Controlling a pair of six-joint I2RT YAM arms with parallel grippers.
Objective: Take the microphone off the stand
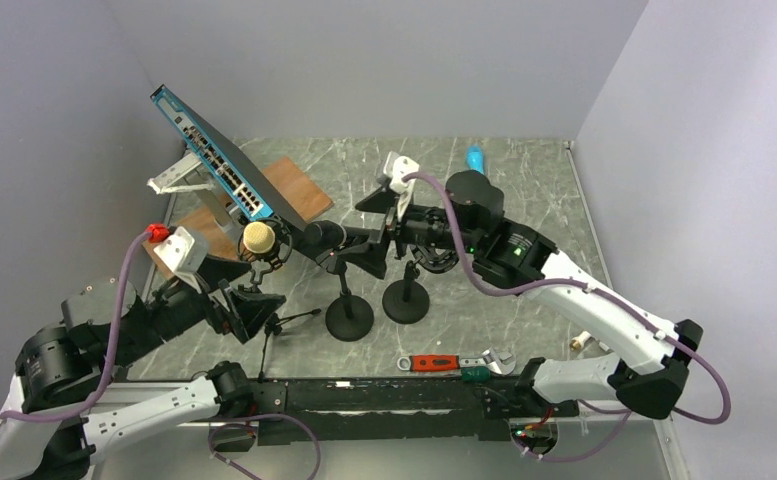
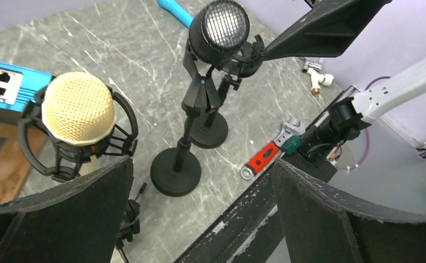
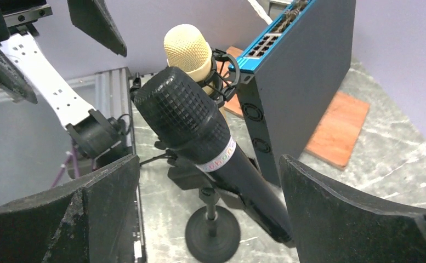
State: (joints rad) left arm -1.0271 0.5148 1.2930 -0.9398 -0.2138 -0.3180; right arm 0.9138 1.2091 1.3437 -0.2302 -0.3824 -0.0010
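Observation:
The microphone's body just behind its mesh head is to the left of my right gripper in the top view. My right gripper needs to move forward onto it next and close.
A black microphone (image 1: 322, 236) lies tilted in the clip of a black stand with a round base (image 1: 349, 318). In the right wrist view the microphone (image 3: 199, 137) runs down between my fingers, its tail near the right finger. My right gripper (image 3: 209, 164) is open, one jaw on each side of the microphone's body, and also shows in the top view (image 1: 372, 235). My left gripper (image 1: 249, 312) is open and empty, high over the table's near left. From the left wrist view (image 2: 202, 164) it looks at the microphone's mesh head (image 2: 220, 30) and the stand base (image 2: 176, 171).
A gold microphone (image 1: 259, 240) in a shock mount stands left of the black one. A second round base (image 1: 405, 300) stands to the right. A blue network switch (image 1: 219, 160) leans on wooden boards (image 1: 289, 190). A red-handled wrench (image 1: 454, 362) lies near the front edge.

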